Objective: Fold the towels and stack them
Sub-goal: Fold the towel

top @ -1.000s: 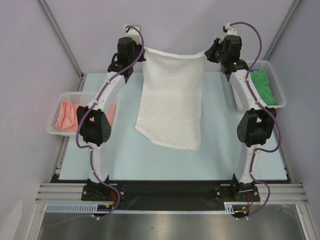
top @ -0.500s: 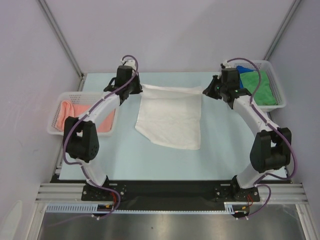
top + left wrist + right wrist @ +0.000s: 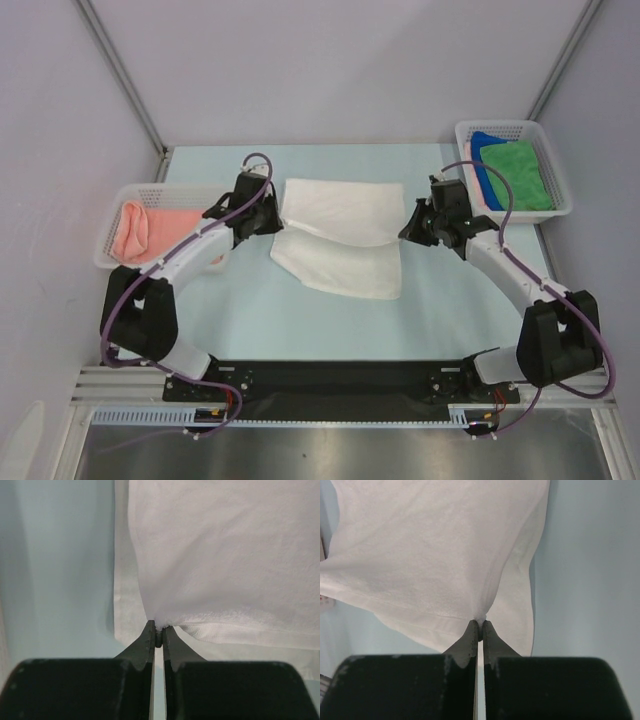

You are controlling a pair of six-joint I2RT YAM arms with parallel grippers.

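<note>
My left gripper is to move back over the lower layer's near corner (image 3: 274, 256) (image 3: 120, 636) beside the pink towel's basket before I stack the white towel.
A white towel (image 3: 340, 235) lies mid-table, its far half doubled back over the near half. My left gripper (image 3: 274, 218) is shut on the upper layer's left corner; in the left wrist view the white towel (image 3: 225, 560) bunches at the gripper's (image 3: 158, 628) tips. My right gripper (image 3: 410, 228) is shut on the right corner, and the right wrist view shows the white towel (image 3: 430, 550) pinched at that gripper (image 3: 480, 624). A pink towel (image 3: 140, 230) sits in the left basket (image 3: 112, 262). Green (image 3: 522, 175) and blue (image 3: 482, 160) towels sit in the right basket (image 3: 560, 205).
The pale blue table top (image 3: 300, 320) runs to a black bar at the near edge. Grey walls and slanted frame posts enclose the back and sides. Both arms reach low over the table from the bottom corners.
Both grippers came down and toward the near edge with the white towel's held edge, from high at the back. The hanging cloth now lies folded over its near half. The right basket's contents are uncovered.
</note>
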